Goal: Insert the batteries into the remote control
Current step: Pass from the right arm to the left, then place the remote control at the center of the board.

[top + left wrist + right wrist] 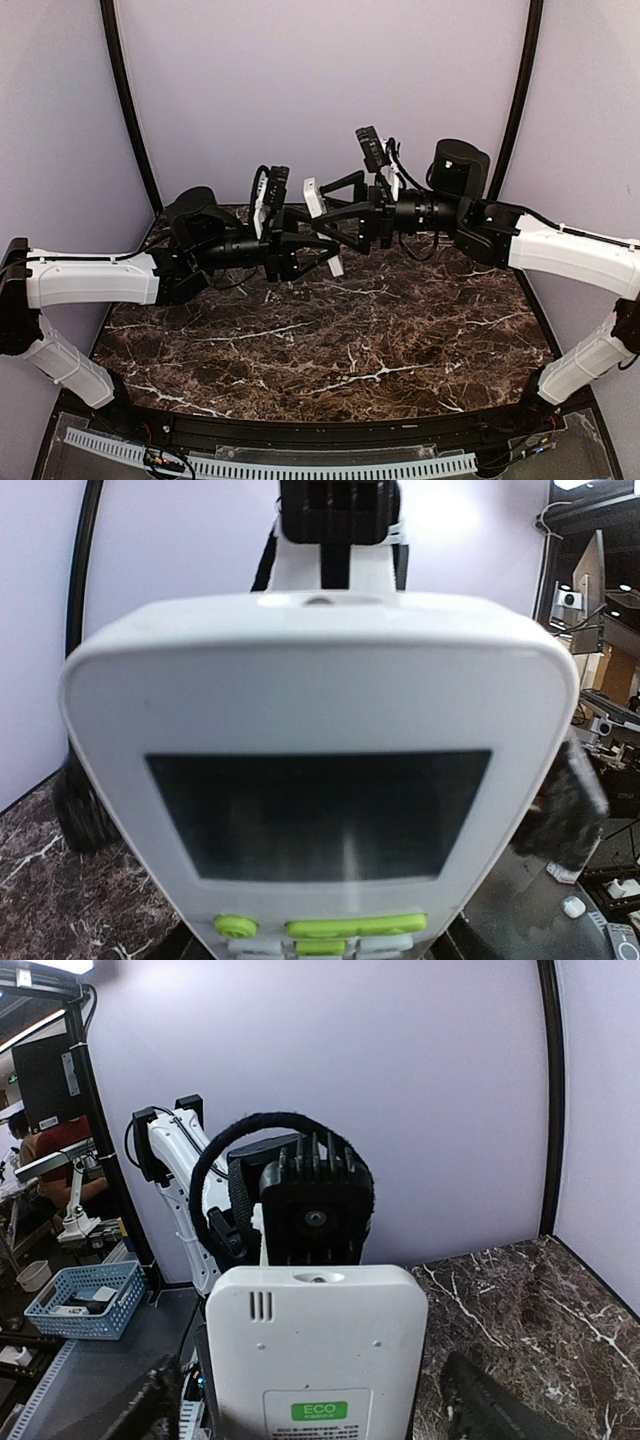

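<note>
Next, my left gripper tilts fingers-down and lowers the remote control [314,198] to release it on the table's bare middle, since my right gripper already stands open.
The white remote control [314,198] hangs in the air over the back middle of the table, between both arms. In the left wrist view its face [320,680] fills the picture, with a dark display and green buttons. My left gripper [320,820] is shut on it, its dark fingers [85,810] pressed against both long sides. In the right wrist view I see its back [315,1340] with a green ECO label. My right gripper [320,1410] stands open, its fingers [490,1405] clear of the sides. The batteries are out of view.
The dark marble table [350,340] lies below both arms. Purple walls close off the back and sides. A white cable tray [270,465] runs along the near edge. A blue basket [85,1295] sits beyond the table, seen in the right wrist view.
</note>
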